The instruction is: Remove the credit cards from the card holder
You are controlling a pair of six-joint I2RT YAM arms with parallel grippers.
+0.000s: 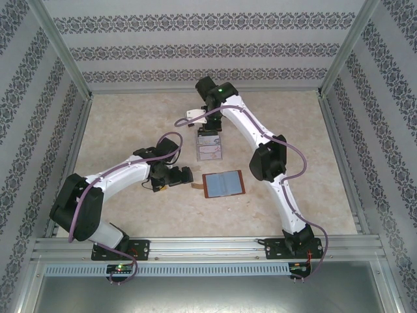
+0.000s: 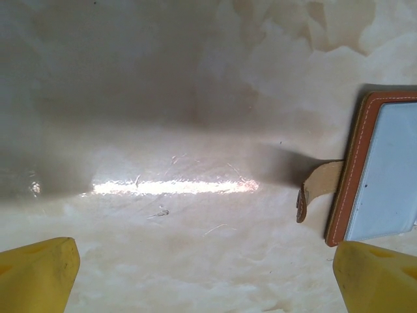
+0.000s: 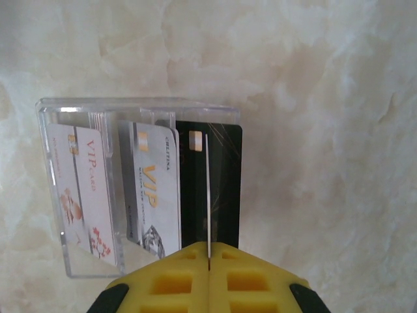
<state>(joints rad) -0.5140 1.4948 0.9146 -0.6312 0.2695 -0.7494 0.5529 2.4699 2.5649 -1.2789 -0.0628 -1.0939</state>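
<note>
My right gripper lowers the credit card toward the black card's end (image 3: 225, 186) of the clear tray (image 3: 52, 195) next and releases it.
The card holder (image 1: 223, 184) lies open on the table, reddish-brown rim around blue-grey pockets, its tan strap tab (image 1: 195, 187) pointing left. In the left wrist view the card holder (image 2: 381, 169) and tab (image 2: 319, 186) sit at the right edge. My left gripper (image 1: 184, 176) (image 2: 205, 280) stands wide open just left of the tab, with only bare table between its yellow fingertips (image 2: 36, 274). My right gripper (image 1: 208, 129) (image 3: 208, 251) is shut on a thin credit card (image 3: 207, 195) seen edge-on, over a clear tray (image 3: 52, 195).
The clear tray (image 1: 210, 149) stands behind the card holder and holds a white VIP card (image 3: 81, 195), a grey VIP card (image 3: 156, 195) and a black card (image 3: 225, 189) at its back end. Patterned walls and metal rails enclose the marbled table.
</note>
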